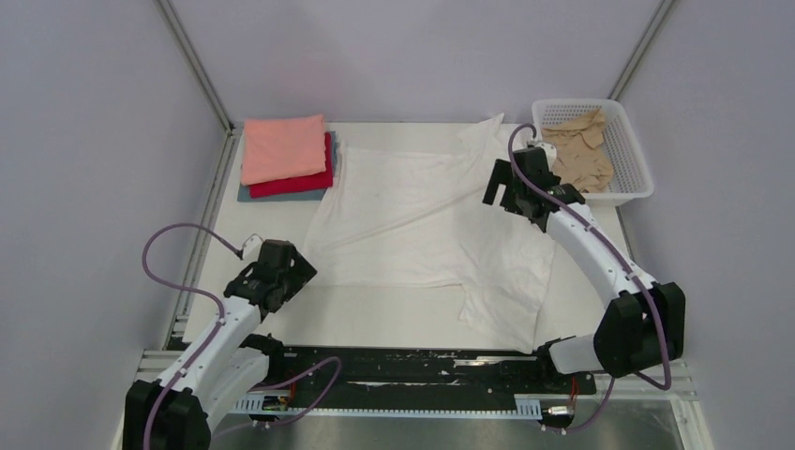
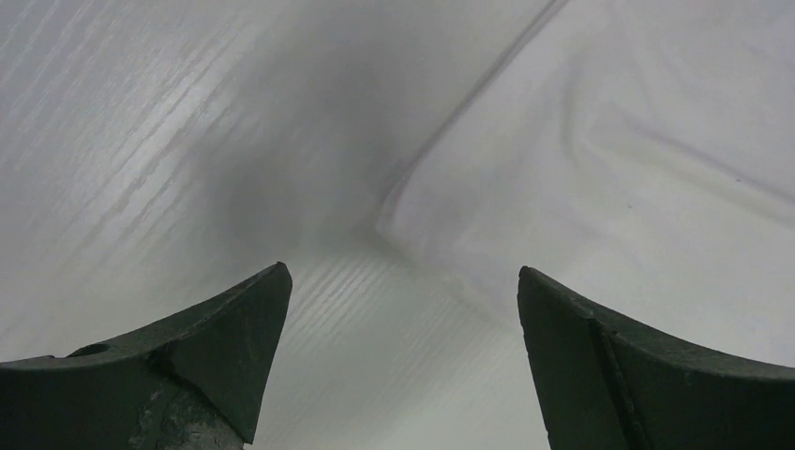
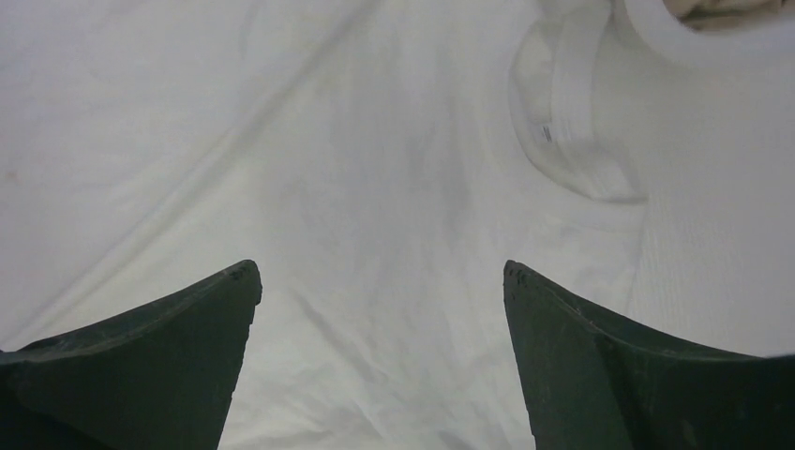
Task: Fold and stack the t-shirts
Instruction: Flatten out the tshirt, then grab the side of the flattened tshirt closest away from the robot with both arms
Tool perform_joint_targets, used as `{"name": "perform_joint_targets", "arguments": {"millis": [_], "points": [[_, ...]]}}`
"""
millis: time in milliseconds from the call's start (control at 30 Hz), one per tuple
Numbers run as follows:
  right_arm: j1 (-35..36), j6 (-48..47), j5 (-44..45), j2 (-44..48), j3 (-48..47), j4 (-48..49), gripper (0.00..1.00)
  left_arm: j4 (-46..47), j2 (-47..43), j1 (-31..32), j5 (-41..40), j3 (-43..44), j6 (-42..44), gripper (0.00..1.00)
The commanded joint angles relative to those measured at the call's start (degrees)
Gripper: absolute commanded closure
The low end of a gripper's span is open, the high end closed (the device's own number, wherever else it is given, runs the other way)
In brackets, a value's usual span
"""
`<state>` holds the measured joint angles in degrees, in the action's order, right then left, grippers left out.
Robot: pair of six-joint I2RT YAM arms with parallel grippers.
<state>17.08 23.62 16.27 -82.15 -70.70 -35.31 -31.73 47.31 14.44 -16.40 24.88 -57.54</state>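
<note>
I will next move my right gripper back from the collar and then down onto the near part of the white shirt, which trails toward the near edge of the table.
A large white t-shirt (image 1: 403, 211) lies spread on the table, one sleeve trailing toward the near right. A stack of folded shirts sits at the far left: salmon-pink (image 1: 281, 147) on red (image 1: 309, 180) on grey-blue (image 1: 253, 195). A tan-beige shirt (image 1: 577, 155) lies crumpled in the basket. My left gripper (image 1: 298, 274) is open and empty at the white shirt's near left corner (image 2: 412, 216). My right gripper (image 1: 502, 197) is open and empty above the white shirt (image 3: 375, 187), near its collar (image 3: 572, 122).
A white plastic lattice basket (image 1: 633, 178) stands at the far right corner, right beside my right arm. Grey walls close in the table on three sides. Bare table (image 1: 375, 323) shows along the near edge.
</note>
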Motion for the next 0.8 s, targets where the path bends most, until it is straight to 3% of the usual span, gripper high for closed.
{"name": "perform_joint_targets", "arguments": {"millis": [0, 167, 367, 467, 533, 633, 767], "points": [[0.03, 7.5, 0.01, 6.45, 10.9, 3.04, 0.0, 0.49, -0.73, -1.48, -1.83, -2.32, -4.81, 0.05], [0.13, 7.49, -0.46, 14.41, 17.51, 2.7, 0.0, 5.48, 1.38, -1.68, -1.44, -4.92, -6.64, 0.16], [0.08, 7.21, -0.15, 21.2, 19.93, -0.76, 0.0, 8.88, 8.06, -1.69, 0.54, -3.85, -7.49, 0.45], [0.15, 6.97, 0.2, 23.04, 19.75, -4.31, 0.0, 12.35, 10.24, -1.68, 1.96, -5.09, -7.91, 0.5], [0.15, 6.98, -0.29, 23.87, 19.73, -6.42, 0.0, 13.49, 11.43, -1.69, 2.36, -5.48, -8.17, 0.61], [0.5, 6.92, -1.88, 24.35, 19.7, -11.0, 0.0, 13.94, 12.47, -1.74, 2.67, -5.44, -7.76, 0.97], [7.69, 8.62, -1.32, 21.11, 17.9, -21.63, 0.01, 13.94, 10.24, -1.74, 1.29, -6.37, -7.6, 1.0]]}}
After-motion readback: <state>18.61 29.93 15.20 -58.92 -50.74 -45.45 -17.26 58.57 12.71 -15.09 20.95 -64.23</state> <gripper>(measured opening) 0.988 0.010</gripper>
